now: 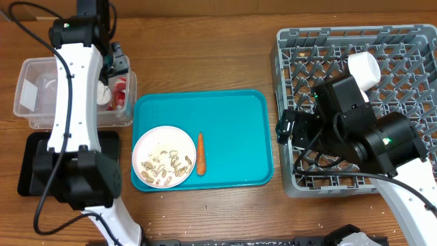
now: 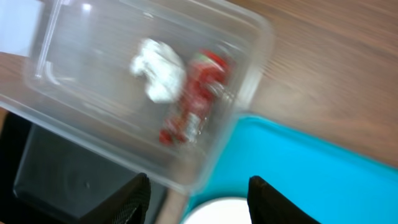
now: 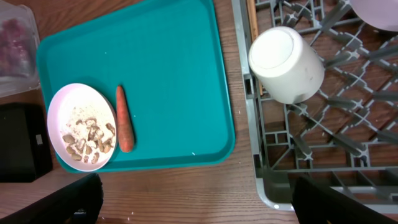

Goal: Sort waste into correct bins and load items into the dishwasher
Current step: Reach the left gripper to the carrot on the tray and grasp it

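I will move my left gripper back, toward the right in the overhead view, and lower it onto the carrot's thick near end [image 1: 201,167], because the carrot lies uncovered beside the bowl [image 1: 164,156].
The clear tub [image 1: 41,96] holds the white paper ball [image 2: 158,68] and the red wrapper [image 2: 196,96] at its right end. My left gripper [image 1: 118,65] hangs above that end, open and empty [image 2: 199,202]. The black tray [image 1: 31,164] lies in front of the tub. A white bowl [image 1: 164,156] with peanut shells [image 3: 87,137] and the carrot [image 1: 201,153] lie on the teal tray [image 1: 225,102]. The grey dish rack [image 1: 410,48] holds the white cup [image 3: 286,62]. My right gripper [image 1: 287,126] is open and empty [image 3: 199,202] over the rack's left edge.
A white dish edge [image 3: 376,9] shows at the far side of the rack. Bare wooden table [image 3: 186,186] lies between the teal tray and the front edge. A white part of my right arm shows at the front right edge.
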Robot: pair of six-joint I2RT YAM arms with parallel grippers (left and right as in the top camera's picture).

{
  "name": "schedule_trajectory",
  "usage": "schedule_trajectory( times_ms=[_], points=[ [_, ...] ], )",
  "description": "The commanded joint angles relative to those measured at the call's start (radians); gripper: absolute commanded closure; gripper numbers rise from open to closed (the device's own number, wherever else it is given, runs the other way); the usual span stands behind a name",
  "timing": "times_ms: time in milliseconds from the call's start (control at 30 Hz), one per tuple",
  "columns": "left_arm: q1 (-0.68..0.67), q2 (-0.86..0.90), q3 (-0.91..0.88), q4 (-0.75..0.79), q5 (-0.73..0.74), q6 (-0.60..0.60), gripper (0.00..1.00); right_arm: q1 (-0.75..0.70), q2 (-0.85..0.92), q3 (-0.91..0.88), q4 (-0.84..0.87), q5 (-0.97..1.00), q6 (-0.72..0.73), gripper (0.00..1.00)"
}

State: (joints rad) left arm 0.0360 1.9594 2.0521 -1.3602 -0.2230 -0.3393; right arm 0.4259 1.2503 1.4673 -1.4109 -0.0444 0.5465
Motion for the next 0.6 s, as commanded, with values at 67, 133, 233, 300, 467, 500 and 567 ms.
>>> schedule_trajectory(
  times_ms=[67, 133, 233, 300, 467, 500, 567],
  points=[
    [-0.235, -0.156, 0.046, -0.172, 0.112, -0.044, 0.47, -0.001, -0.044, 0.006, 0.008, 0.046, 0.035, 0.00],
    [-0.311, -0.154, 0.043, -0.215, 0.112, -0.067, 0.47, -0.001, -0.080, 0.006, 0.026, 0.059, 0.035, 0.00],
    [-0.413, -0.148, 0.005, -0.242, 0.108, -0.101, 0.46, -0.001, -0.136, 0.006, 0.041, 0.058, 0.035, 0.00],
    [-0.475, -0.148, -0.050, -0.240, 0.079, -0.149, 0.46, -0.001, -0.165, 0.006, 0.041, 0.059, 0.034, 0.00],
    [-0.586, -0.148, -0.263, -0.164, 0.082, -0.276, 0.50, -0.001, -0.203, 0.006, 0.015, 0.059, 0.034, 0.00],
    [-0.603, -0.148, -0.316, -0.137, 0.097, -0.297, 0.51, -0.001, -0.203, 0.006, 0.011, 0.058, 0.034, 0.00],
    [-0.632, -0.148, -0.410, -0.066, 0.149, -0.316, 0.57, -0.001, -0.203, 0.006, 0.001, 0.054, 0.034, 0.00]
  ],
)
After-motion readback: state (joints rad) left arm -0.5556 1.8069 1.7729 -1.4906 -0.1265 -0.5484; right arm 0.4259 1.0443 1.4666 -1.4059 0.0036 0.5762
